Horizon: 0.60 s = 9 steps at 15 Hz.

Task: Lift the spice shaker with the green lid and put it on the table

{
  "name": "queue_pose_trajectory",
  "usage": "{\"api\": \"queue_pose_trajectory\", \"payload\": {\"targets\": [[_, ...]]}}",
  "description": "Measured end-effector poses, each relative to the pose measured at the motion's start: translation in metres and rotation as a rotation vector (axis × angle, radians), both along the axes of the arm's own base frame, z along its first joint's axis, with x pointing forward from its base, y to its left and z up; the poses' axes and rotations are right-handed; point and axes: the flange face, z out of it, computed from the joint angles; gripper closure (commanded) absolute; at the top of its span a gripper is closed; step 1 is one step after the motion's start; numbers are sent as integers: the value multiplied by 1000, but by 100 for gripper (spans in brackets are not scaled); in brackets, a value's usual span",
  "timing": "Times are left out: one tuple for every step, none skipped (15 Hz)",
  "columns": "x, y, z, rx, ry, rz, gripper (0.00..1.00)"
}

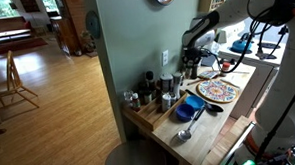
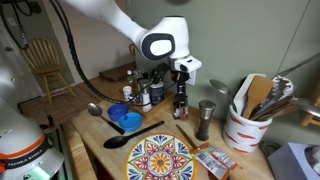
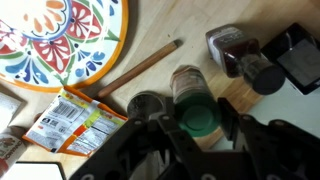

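Note:
Bare wooden tabletop lies below my gripper, so it will next lower the green-lidded shaker onto the open spot beside the grey shaker and release it upright.
The spice shaker with the green lid (image 3: 197,118) stands upright between my gripper's (image 3: 199,125) two black fingers, which close against the lid's sides. In an exterior view the shaker (image 2: 181,104) hangs under the gripper (image 2: 181,88), its base at or just above the light wooden table (image 2: 95,135), beside the painted plate. The gripper also shows in an exterior view (image 1: 190,63) over the table (image 1: 205,135). Whether the base touches the wood cannot be told.
A colourful plate (image 2: 160,158) (image 3: 60,35) lies near. A blue bowl (image 2: 125,120), spoons, a grey shaker (image 2: 205,120) and a utensil crock (image 2: 250,125) surround the spot. The stepped spice rack (image 1: 147,111) holds several jars. Snack packets (image 3: 70,125) lie by a wooden stick (image 3: 140,68).

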Motion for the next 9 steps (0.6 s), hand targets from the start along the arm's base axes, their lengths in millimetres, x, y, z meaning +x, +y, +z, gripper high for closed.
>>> {"api": "queue_pose_trajectory", "payload": {"targets": [[2,-2,-1,5,-3,-21,79],[4,-4,-3,8,-3,-40,79],[5,-6,-6,14,-3,-59,79],[6,-8,-10,21,0,-75,79],[7,-11,-14,24,2,-91,79],[8,-12,-18,27,6,-104,79],[10,-14,-21,29,9,-115,79],[11,-15,-24,30,12,-125,79],[13,-16,-27,31,14,-134,79]]}}
